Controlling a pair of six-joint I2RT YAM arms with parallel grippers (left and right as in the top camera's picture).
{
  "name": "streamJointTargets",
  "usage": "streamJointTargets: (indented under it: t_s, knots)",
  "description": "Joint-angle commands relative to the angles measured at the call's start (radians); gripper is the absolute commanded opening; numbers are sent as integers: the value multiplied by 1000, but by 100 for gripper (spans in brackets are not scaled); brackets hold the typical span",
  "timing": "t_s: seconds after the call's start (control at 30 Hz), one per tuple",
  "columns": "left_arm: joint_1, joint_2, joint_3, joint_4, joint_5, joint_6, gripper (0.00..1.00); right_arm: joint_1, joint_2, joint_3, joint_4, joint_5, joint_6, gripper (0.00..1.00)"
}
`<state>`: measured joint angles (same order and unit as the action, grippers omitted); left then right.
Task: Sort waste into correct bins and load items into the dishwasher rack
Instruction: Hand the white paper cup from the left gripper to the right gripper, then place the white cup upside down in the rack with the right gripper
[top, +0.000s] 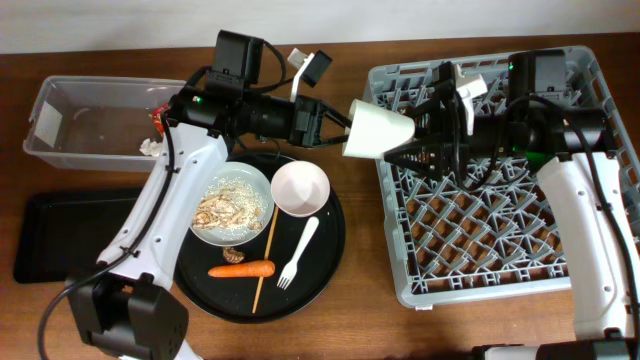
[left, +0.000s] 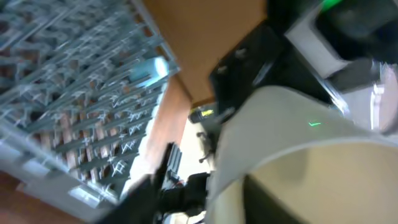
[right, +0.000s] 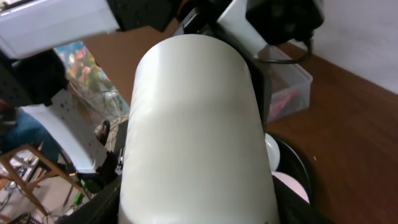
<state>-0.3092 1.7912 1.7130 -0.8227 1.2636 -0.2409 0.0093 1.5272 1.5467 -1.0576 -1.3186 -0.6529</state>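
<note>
The robot will move its right gripper to the right in the overhead view, then down beside the rack's blue cup, to release the white cup there, because cups go there.
A white cup (top: 378, 128) hangs on its side in the air between the round tray and the dishwasher rack (top: 520, 235). My right gripper (top: 412, 140) is shut on it; in the right wrist view the cup (right: 193, 130) fills the space between my fingers. My left gripper (top: 335, 125) is at the cup's open end, its fingers spread either side of the rim (left: 249, 162). Rice with meat bits lies in a white dish (top: 232, 205) beside a pale pink bowl (top: 300, 187), a carrot (top: 242, 269), a fork (top: 298, 255), a wooden stick (top: 268, 262) and a brown scrap (top: 235, 256).
The dishes stand on a round black tray (top: 335, 235). The clear tub (top: 90, 125) at the back left holds a red wrapper (top: 158, 117) and a tissue wad (top: 150, 147). A flat black tray (top: 70, 235) lies in front of it.
</note>
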Motion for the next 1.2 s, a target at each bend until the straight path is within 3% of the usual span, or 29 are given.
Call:
streamJointTargets:
  t_s: [0.0, 0.27, 0.4, 0.77, 1.17]
  knots:
    - [-2, -9, 9, -93, -311, 12, 57, 9, 4, 8, -1, 222, 166, 52]
    - [-1, -10, 9, -335, -949, -10, 68, -85, -6, 90, -107, 751, 441, 51]
    - [-1, -11, 9, -399, -1114, -15, 68, -207, -4, 183, -193, 957, 526, 51]
    - [-2, -21, 9, -402, -1141, -15, 68, -498, 95, 233, -237, 1221, 694, 49]
    - [-2, -21, 9, -407, -1141, -15, 68, -595, 341, 262, -237, 1324, 767, 49]
